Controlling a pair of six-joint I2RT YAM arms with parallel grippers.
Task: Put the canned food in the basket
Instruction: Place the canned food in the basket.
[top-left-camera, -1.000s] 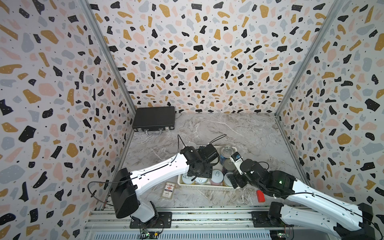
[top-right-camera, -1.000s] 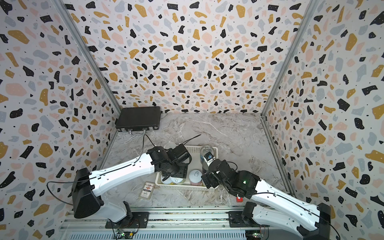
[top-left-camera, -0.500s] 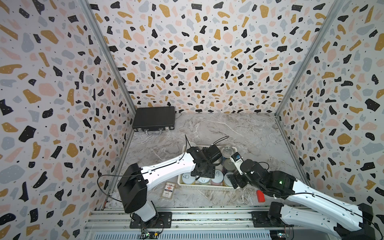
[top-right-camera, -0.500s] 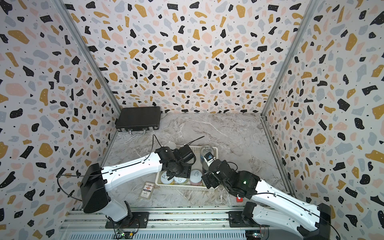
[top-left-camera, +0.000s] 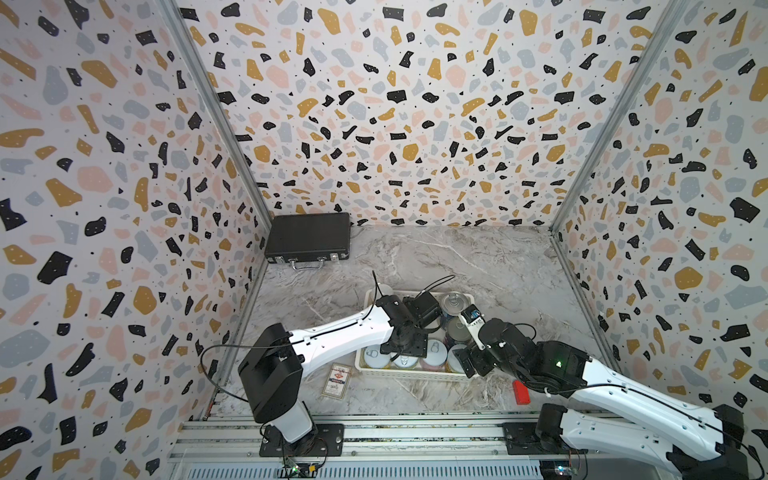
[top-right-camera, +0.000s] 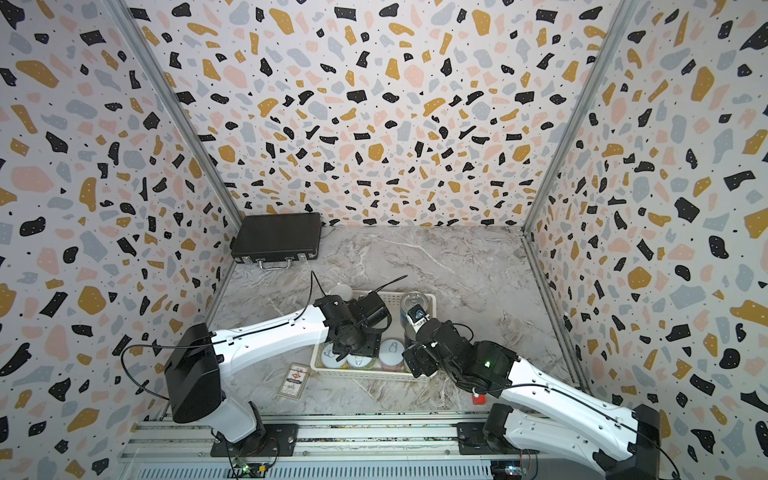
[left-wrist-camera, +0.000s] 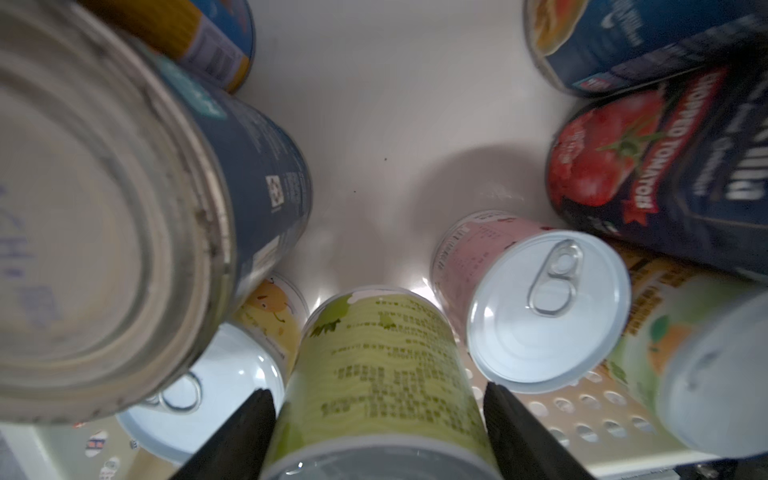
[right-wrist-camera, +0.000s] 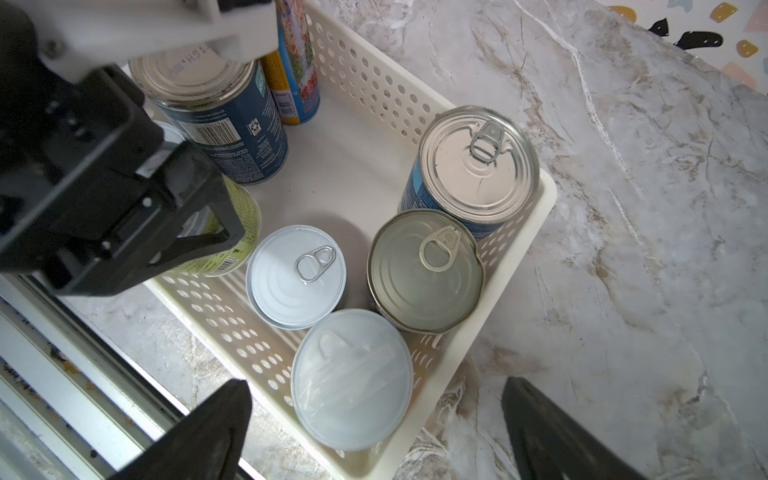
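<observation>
My left gripper should next lower the green-labelled can (left-wrist-camera: 374, 365) into the gap between the yellow and pink cans and let it go, because that gap is open just below.
The white perforated basket (top-left-camera: 415, 374) (right-wrist-camera: 519, 257) holds several cans. My left gripper (left-wrist-camera: 380, 415) (top-left-camera: 405, 345) is shut on a green-labelled can (left-wrist-camera: 374, 365) (right-wrist-camera: 237, 232), low inside the basket by its near wall, between a yellow can (left-wrist-camera: 266, 307) and a pink can (left-wrist-camera: 536, 307). Blue tins (right-wrist-camera: 473, 162) (right-wrist-camera: 208, 104) stand behind and beside it. My right gripper (right-wrist-camera: 380, 424) (top-left-camera: 463, 359) hangs open above the basket's near right corner, over a pale-lidded can (right-wrist-camera: 353, 378), with nothing between its fingers (right-wrist-camera: 216, 428).
A black briefcase (top-left-camera: 307, 241) lies at the back left corner. A flat card box (top-left-camera: 336, 374) sits just left of the basket, a small red block (top-left-camera: 520, 392) under my right arm. Patterned walls close three sides; a metal rail (top-left-camera: 374, 436) runs along the front.
My left arm has come down a little, carrying the green can lower in the basket, and is still moving slightly. The right arm has not moved.
</observation>
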